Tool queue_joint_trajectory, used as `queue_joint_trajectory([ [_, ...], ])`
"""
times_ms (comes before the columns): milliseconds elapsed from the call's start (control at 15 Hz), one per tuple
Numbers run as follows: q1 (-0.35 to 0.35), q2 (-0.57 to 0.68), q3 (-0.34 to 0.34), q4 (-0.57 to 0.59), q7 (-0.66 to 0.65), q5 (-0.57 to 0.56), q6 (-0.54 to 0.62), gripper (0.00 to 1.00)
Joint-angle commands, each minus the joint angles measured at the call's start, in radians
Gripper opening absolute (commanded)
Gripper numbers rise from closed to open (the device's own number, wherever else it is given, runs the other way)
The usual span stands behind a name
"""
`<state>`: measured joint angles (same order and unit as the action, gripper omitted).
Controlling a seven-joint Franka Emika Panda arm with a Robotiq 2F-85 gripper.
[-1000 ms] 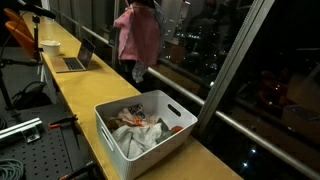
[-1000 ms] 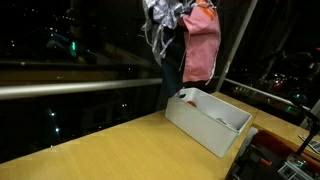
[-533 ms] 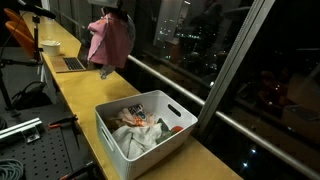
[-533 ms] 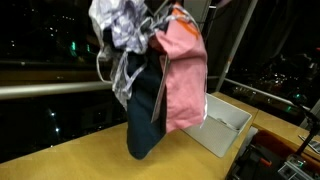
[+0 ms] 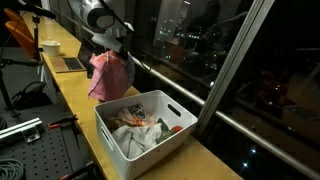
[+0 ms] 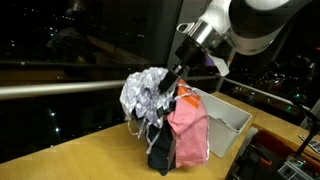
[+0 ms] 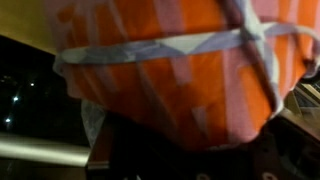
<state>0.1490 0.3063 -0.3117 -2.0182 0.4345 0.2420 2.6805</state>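
My gripper is holding the clothes, and the lower end of the bundle already touches the wooden counter. I will move my gripper down toward the open counter beside the white bin and release the clothes there.
My gripper is shut on a bundle of clothes: a pink-orange plaid cloth, a grey-white patterned garment and a dark piece. The bundle hangs down with its lower end touching the wooden counter. In an exterior view the pink cloth hangs just beside the white bin, outside it. The wrist view is filled by the orange plaid cloth, which hides the fingers.
The white bin holds several other clothes. A laptop and a white cup stand further along the counter. A dark window with a metal rail runs along the counter. Cables and a perforated board lie beside it.
The arm has lowered the hanging clothes from high in the air down onto the counter, beside the bin. The bundle now rests partly on the wood.
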Motion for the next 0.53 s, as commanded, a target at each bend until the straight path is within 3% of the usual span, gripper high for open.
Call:
queue_joint_trajectory([
  [0,-0.049,0.022,-0.073,-0.053,0.066,0.089,0.056,0.01],
  [133,-0.06,0.036,-0.095,-0.065,0.076,0.099,0.069,0.01],
  [200,-0.063,0.04,-0.096,-0.068,0.073,0.089,0.078,0.27],
  [267,-0.071,0.04,-0.101,-0.072,0.076,0.083,0.079,0.29],
  [467,-0.102,0.018,-0.084,-0.078,0.088,0.067,0.069,0.48],
])
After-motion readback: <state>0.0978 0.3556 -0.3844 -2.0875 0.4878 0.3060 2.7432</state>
